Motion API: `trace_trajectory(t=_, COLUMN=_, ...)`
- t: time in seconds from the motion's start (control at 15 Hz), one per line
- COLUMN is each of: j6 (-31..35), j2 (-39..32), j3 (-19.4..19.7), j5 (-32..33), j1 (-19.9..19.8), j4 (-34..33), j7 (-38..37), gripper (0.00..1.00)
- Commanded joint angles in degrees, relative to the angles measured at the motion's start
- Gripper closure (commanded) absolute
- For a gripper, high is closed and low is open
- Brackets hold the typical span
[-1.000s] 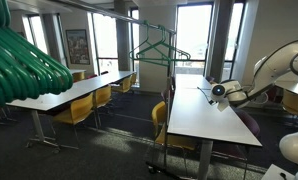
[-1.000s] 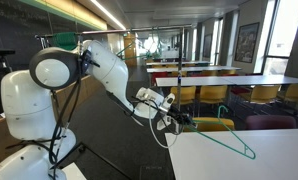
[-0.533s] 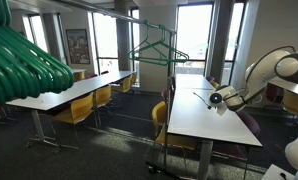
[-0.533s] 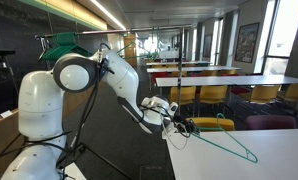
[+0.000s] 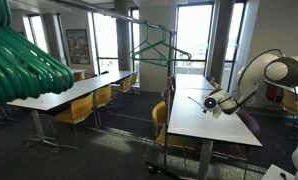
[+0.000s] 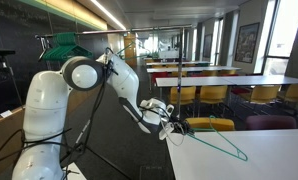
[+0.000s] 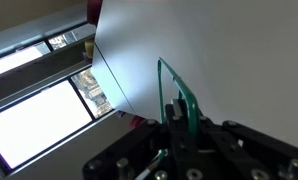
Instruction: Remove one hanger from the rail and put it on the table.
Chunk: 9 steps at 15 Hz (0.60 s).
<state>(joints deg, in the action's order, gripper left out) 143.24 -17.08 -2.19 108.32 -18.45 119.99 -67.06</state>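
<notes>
The white table lies close below, so the robot's gripper should next tip its fingers downward, lower them a little toward that table and let go of the teal hanger.
My gripper (image 6: 172, 127) is shut on a thin teal hanger (image 6: 215, 143) at one end corner and holds it low over the near end of the long white table (image 6: 259, 160). The hanger's body slants across the tabletop; I cannot tell whether it touches. In an exterior view the gripper (image 5: 211, 101) is over the same table (image 5: 204, 125). The wrist view shows the hanger (image 7: 175, 88) between the jaws (image 7: 179, 125), over the white top (image 7: 229, 50). More teal hangers (image 5: 155, 50) hang on the dark rail (image 5: 129, 17).
A big bunch of teal hangers (image 5: 24, 60) fills the near left of an exterior view. The rack's dark upright (image 5: 170, 100) stands beside the table. Another white table (image 5: 69, 95) has yellow chairs (image 5: 79, 110). A yellow chair (image 6: 214, 124) is close behind the gripper.
The arm has swung and carried the hanger lower and closer over the table's end. The gripper has stayed shut on the hanger throughout.
</notes>
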Motion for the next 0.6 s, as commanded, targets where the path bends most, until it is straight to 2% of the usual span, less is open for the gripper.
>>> trace_trajectory(t=0.0, j6=-0.2, j2=-0.7, j3=3.0, j5=-4.6, j1=3.1, j4=-0.6, j7=3.2, gripper=0.99)
trace_trajectory(t=0.27, j6=-2.0, j2=-1.3, j3=4.7, j5=-10.7, j1=4.7, j4=-0.2, j7=9.0, gripper=0.99)
trace_trajectory(t=0.53, j6=-6.8, j2=-1.5, j3=6.6, j5=-11.6, j1=5.9, j4=0.0, j7=15.2, gripper=0.99)
